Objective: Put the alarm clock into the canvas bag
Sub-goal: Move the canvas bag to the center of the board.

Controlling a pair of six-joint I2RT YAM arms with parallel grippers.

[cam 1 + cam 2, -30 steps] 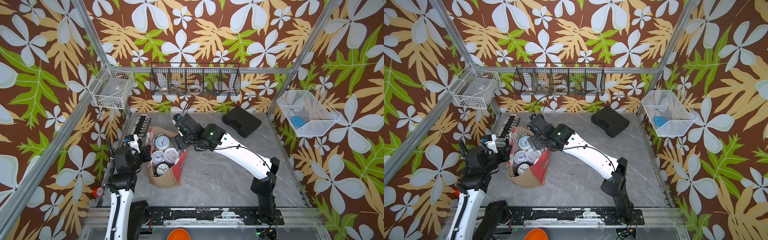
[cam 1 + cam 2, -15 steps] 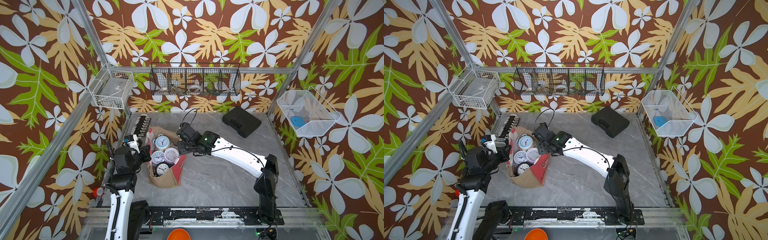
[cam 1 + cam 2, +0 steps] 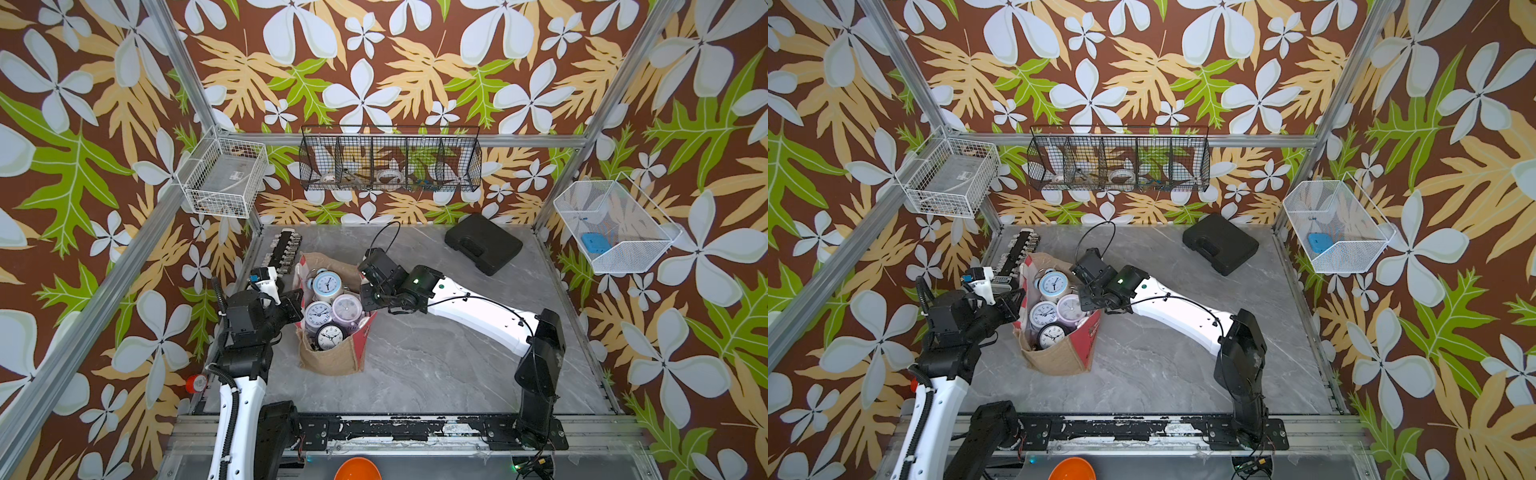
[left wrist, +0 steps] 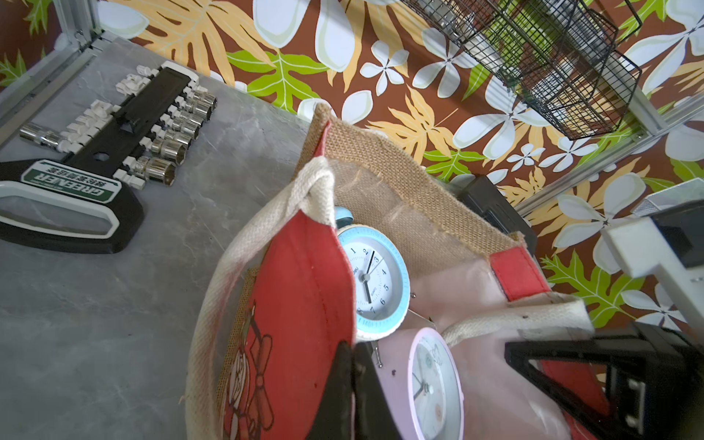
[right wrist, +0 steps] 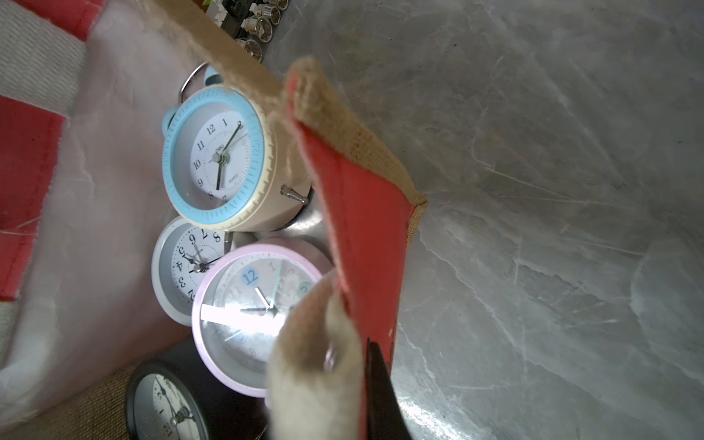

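Observation:
The clocks are inside, so next I will bring the bag's rim in my left gripper to the bare middle of the table, beyond the bag (image 3: 332,357) from that gripper, and let go.
The canvas bag (image 3: 332,357) (image 3: 1059,357) stands open at the left of the table, tan burlap with red panels. Several alarm clocks lie inside it: a blue one (image 3: 327,284) (image 5: 217,160) on top, then a pink one (image 3: 348,308) (image 5: 251,312), a white one (image 3: 318,312) and a black one (image 3: 330,336). My left gripper (image 3: 297,305) (image 4: 352,350) is shut on the bag's left red panel at the rim. On the opposite rim my right gripper (image 3: 368,303) (image 5: 365,343) is shut on the right red panel, beside the rope handle (image 5: 316,365).
A socket set rack (image 3: 286,249) (image 4: 125,125) lies behind the bag by the left wall. A black case (image 3: 482,245) sits at the back right. Wire baskets (image 3: 390,160) hang on the walls, and a white mesh basket (image 3: 615,226) hangs on the right.
My right gripper has dropped from above the bag to its right rim and gone from open to shut on the red panel. The left arm has not moved.

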